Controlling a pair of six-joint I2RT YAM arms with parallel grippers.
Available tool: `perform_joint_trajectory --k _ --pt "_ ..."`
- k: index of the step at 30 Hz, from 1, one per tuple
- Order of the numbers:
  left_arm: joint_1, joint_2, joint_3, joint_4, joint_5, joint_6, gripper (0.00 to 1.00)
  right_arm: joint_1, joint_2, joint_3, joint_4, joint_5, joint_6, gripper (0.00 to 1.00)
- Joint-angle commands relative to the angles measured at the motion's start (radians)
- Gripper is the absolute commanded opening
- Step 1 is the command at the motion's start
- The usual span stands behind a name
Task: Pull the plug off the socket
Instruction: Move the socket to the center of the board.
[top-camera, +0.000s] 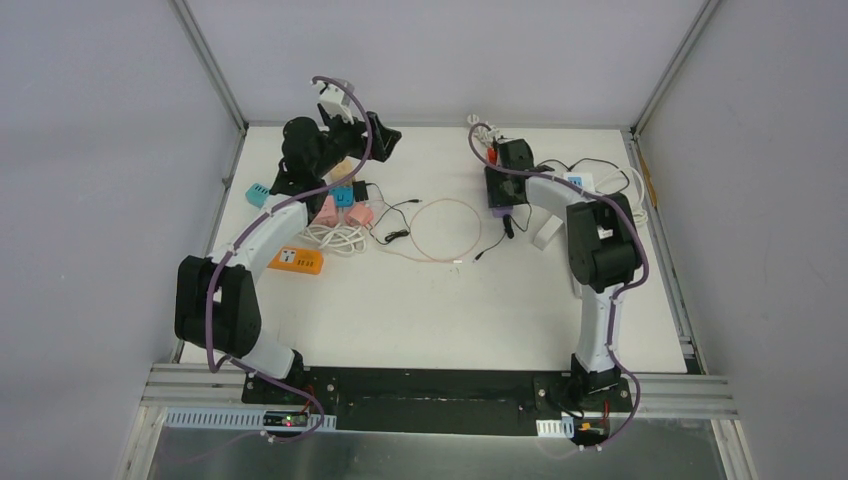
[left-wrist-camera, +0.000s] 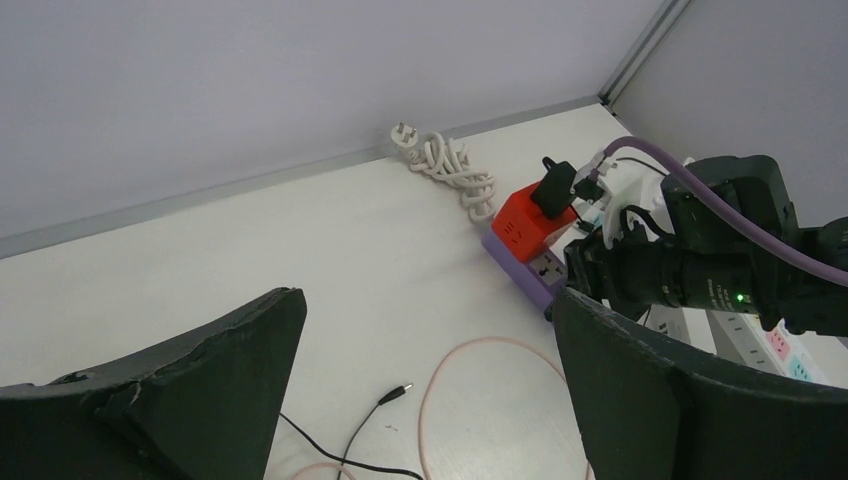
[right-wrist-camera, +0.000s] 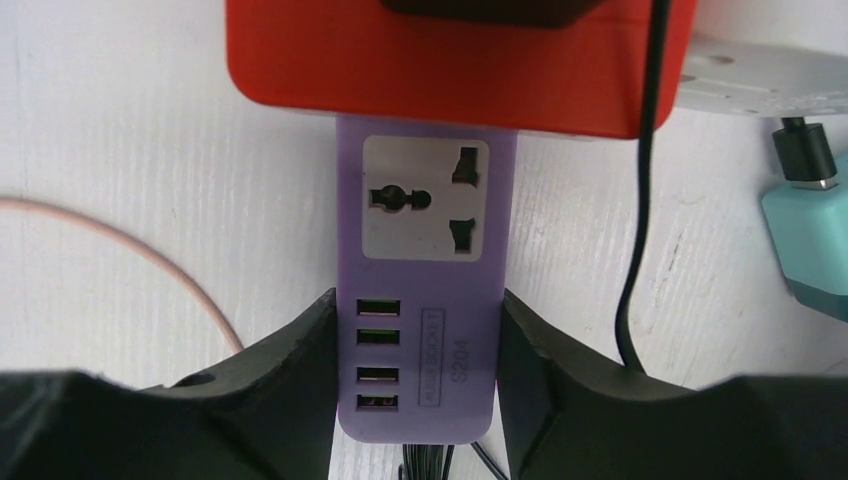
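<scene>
My right gripper moves back and to the left in the top view next to release the purple socket strip by the pink cable loop, where open tabletop shows.
A purple socket strip (right-wrist-camera: 425, 260) lies on the white table at the back right, with a red cube adapter (right-wrist-camera: 450, 70) seated on its far end. A black plug (left-wrist-camera: 553, 187) with a thin black cord (right-wrist-camera: 640, 200) sits in the top of the red cube (left-wrist-camera: 522, 224). My right gripper (right-wrist-camera: 418, 340) straddles the strip's near end by the USB ports, and both fingers (right-wrist-camera: 290, 370) press its sides. My left gripper (left-wrist-camera: 425, 300) hangs open and empty above the table at the back left (top-camera: 383, 138), well away from the strip (top-camera: 497, 207).
A coiled white cable (left-wrist-camera: 445, 165) lies by the back wall. A pink cable loop (top-camera: 440, 230) and a black jack lead (left-wrist-camera: 395, 395) lie mid-table. An orange socket (top-camera: 297, 261), teal (top-camera: 258, 194) and pink adapters (top-camera: 345, 212) sit left. A white power strip (top-camera: 585, 185) is right.
</scene>
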Motion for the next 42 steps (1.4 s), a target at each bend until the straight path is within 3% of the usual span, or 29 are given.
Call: perform_joint_trajectory --k 1,6,17,19,30,33,37,39,41,42 --pt "0.002 -0.066 -0.014 0.030 -0.017 0.032 0.99 0.019 -0.123 -0.078 0.015 -0.099 -0.042 0.12" --pt "0.002 -0.074 -0.021 0.037 -0.018 0.032 0.99 0.028 -0.272 -0.190 0.046 -0.217 -0.088 0.00" --pt "0.002 -0.082 -0.032 0.058 -0.019 0.022 0.99 0.079 -0.531 -0.460 0.084 -0.319 -0.161 0.00" --pt "0.002 -0.081 -0.032 0.061 -0.018 0.019 0.99 0.096 -0.555 -0.492 0.066 -0.448 -0.216 0.00" --pt "0.002 -0.075 -0.031 0.076 -0.003 0.001 0.99 0.224 -0.577 -0.608 0.033 -0.495 -0.244 0.01" --pt "0.002 -0.079 -0.033 0.075 -0.006 0.004 0.99 0.261 -0.565 -0.602 -0.017 -0.529 -0.269 0.14" --pt "0.002 -0.076 -0.032 0.077 -0.006 0.004 0.99 0.281 -0.563 -0.584 -0.107 -0.582 -0.355 0.54" --pt "0.002 -0.073 -0.030 0.076 -0.004 0.001 0.99 0.282 -0.559 -0.573 -0.136 -0.609 -0.382 0.65" --pt "0.002 -0.072 -0.028 0.076 -0.002 -0.001 0.99 0.282 -0.551 -0.564 -0.165 -0.609 -0.382 0.65" --pt "0.002 -0.071 -0.028 0.077 -0.001 -0.002 0.99 0.282 -0.544 -0.558 -0.181 -0.625 -0.404 0.79"
